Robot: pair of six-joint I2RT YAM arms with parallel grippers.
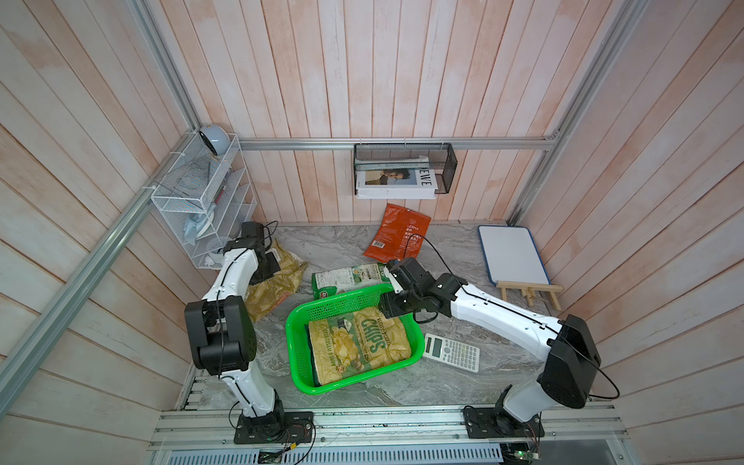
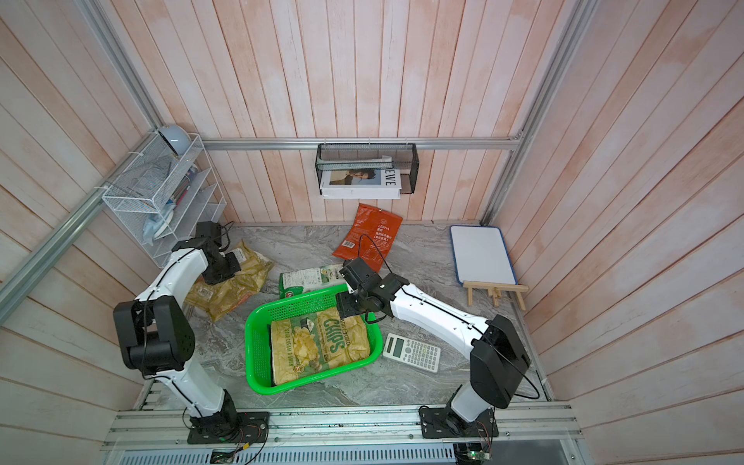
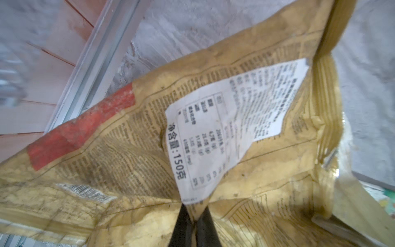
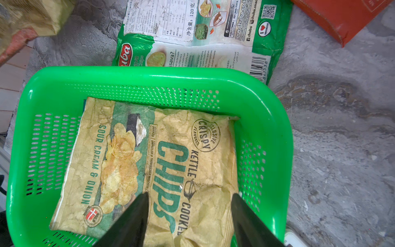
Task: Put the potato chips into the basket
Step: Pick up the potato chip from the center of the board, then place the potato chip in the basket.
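My left gripper holds the fold and will next lift it, carry it back toward the calculator over the basket's flat CHIPS bag (image 1: 347, 346), which leaves room on top, and let go.
The bright green basket (image 1: 295, 354) (image 4: 149, 73) sits mid-table with the tan "CHIPS" bag (image 1: 362, 346) (image 4: 171, 162) lying flat inside it; a dark edge shows under that bag. Above the basket's right end my right gripper (image 4: 190, 194) hangs open, touching nothing. At the left, my left gripper (image 3: 195, 213) is shut on a fold of the mustard-brown bag (image 1: 277, 288) (image 3: 213, 128). The white-and-green Chuba bag (image 1: 346, 277) (image 4: 192, 38) lies just behind the basket. Leaning at the back wall is the orange-red bag (image 1: 398, 235).
A white calculator (image 1: 453, 353) lies right of the basket. A whiteboard (image 1: 513, 253) rests on a small wooden easel (image 1: 529, 292) at the right wall. A white wire rack (image 1: 203, 201) hangs at the left corner, a black mesh wall basket (image 1: 404, 169) at the back.
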